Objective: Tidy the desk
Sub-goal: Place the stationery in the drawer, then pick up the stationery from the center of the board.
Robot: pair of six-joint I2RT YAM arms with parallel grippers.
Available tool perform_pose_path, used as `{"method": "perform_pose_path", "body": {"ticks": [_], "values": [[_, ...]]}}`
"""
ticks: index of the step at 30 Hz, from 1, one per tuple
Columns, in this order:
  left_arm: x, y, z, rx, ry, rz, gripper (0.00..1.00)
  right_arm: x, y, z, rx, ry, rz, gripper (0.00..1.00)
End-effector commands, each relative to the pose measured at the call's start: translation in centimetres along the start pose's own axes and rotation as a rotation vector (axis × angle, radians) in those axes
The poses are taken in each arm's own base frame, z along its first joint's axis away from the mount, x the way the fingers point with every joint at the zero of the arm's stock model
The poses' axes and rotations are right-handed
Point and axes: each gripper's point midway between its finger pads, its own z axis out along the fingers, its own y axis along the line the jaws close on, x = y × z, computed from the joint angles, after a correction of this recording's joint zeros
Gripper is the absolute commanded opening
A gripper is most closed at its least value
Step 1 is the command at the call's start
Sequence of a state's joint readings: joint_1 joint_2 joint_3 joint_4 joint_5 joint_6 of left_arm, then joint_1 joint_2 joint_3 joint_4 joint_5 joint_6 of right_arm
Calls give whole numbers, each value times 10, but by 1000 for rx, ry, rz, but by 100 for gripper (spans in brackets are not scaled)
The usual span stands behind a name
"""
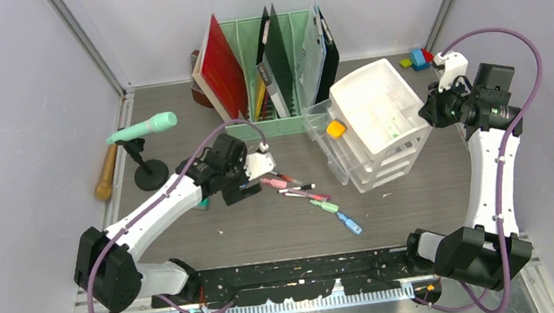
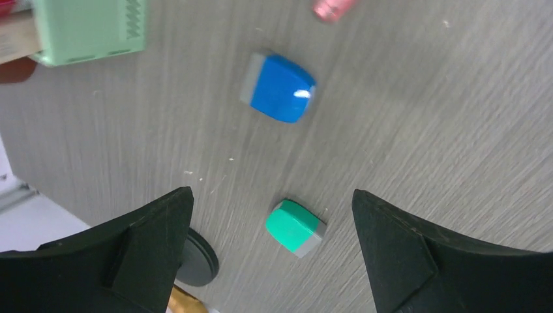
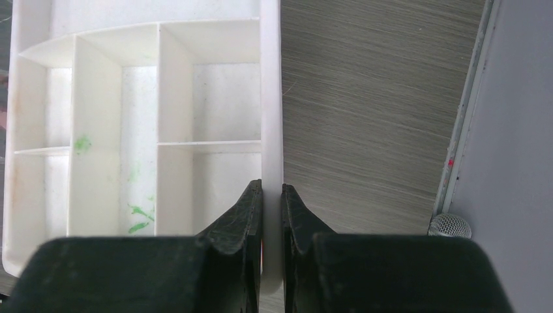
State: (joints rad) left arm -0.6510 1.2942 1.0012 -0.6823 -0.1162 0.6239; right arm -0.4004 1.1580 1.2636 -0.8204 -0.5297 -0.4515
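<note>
The left gripper lowers past the green block [image 2: 295, 227] onto the blue block [image 2: 280, 88] next, one finger at each end, since bare desk around it gives both room.
The desk [image 1: 268, 240] is a grey wood-grain tabletop. My left gripper [image 1: 239, 183] hovers over it left of centre, open wide with nothing held. In the left wrist view a small green block [image 2: 295, 227] lies on the desk [image 2: 430, 111] between the spread fingers of the left gripper [image 2: 272, 199], and a blue block [image 2: 280, 88] lies further on. My right gripper [image 1: 432, 111] is shut on the right rim of a white compartment tray [image 1: 374, 106] that sits on top of the drawer unit [image 1: 370, 169]. In the right wrist view the right gripper [image 3: 271, 195] has its jaws pinched on that tray's rim [image 3: 270, 98].
Several markers [image 1: 297, 188] lie scattered mid-desk. A mint file rack [image 1: 268, 71] with folders stands at the back. A mint microphone [image 1: 143, 128] on a black stand [image 1: 151, 173] and a wooden handle [image 1: 106, 173] are at the left. Coloured blocks [image 1: 418, 59] sit back right, and an orange piece [image 1: 336, 128] lies in the open clear drawer.
</note>
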Motion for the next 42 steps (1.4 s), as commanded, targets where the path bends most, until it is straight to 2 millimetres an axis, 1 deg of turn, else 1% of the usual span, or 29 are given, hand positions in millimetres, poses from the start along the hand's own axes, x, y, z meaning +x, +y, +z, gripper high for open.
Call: {"method": "perform_pose_path", "body": {"ticks": [1, 3, 8, 10, 14, 17, 19, 21, 25, 29, 31, 32, 34, 36, 39, 42], "values": [[-20, 7, 15, -3, -107, 214, 96, 18, 7, 8, -29, 59, 61, 15], [-18, 3, 27, 36, -103, 270, 96, 19, 7, 9, -29, 63, 61, 15], [-10, 7, 57, 111, -60, 325, 96, 25, 7, 12, -34, 76, 62, 15], [-5, 6, 65, 157, -47, 332, 95, 27, 7, 14, -36, 83, 64, 15], [-4, 4, 79, 218, -36, 369, 93, 29, 5, 17, -39, 89, 62, 15], [-7, 9, 89, 221, -38, 382, 94, 31, 6, 19, -45, 94, 65, 15], [-6, 9, 95, 230, -27, 388, 93, 33, 6, 19, -48, 98, 62, 15], [-4, 6, 100, 251, -15, 391, 93, 36, 6, 20, -48, 104, 59, 15], [5, -5, 107, 311, 9, 408, 92, 38, 4, 21, -42, 111, 52, 15], [13, -11, 114, 345, 42, 415, 87, 38, 6, 21, -48, 106, 54, 15], [13, -10, 116, 343, 50, 403, 83, 38, 6, 21, -49, 104, 57, 15], [12, -10, 116, 343, 51, 388, 78, 39, 7, 21, -50, 106, 58, 15], [6, -8, 111, 346, 45, 356, 65, 41, 7, 21, -48, 108, 56, 15], [-3, -6, 102, 344, 31, 316, 52, 42, 7, 19, -43, 109, 49, 15], [-25, -6, 81, 329, -13, 283, 43, 43, 8, 18, -38, 106, 42, 15], [-63, -8, 49, 268, -107, 285, 41, 42, 9, 18, -42, 104, 46, 15]]}}
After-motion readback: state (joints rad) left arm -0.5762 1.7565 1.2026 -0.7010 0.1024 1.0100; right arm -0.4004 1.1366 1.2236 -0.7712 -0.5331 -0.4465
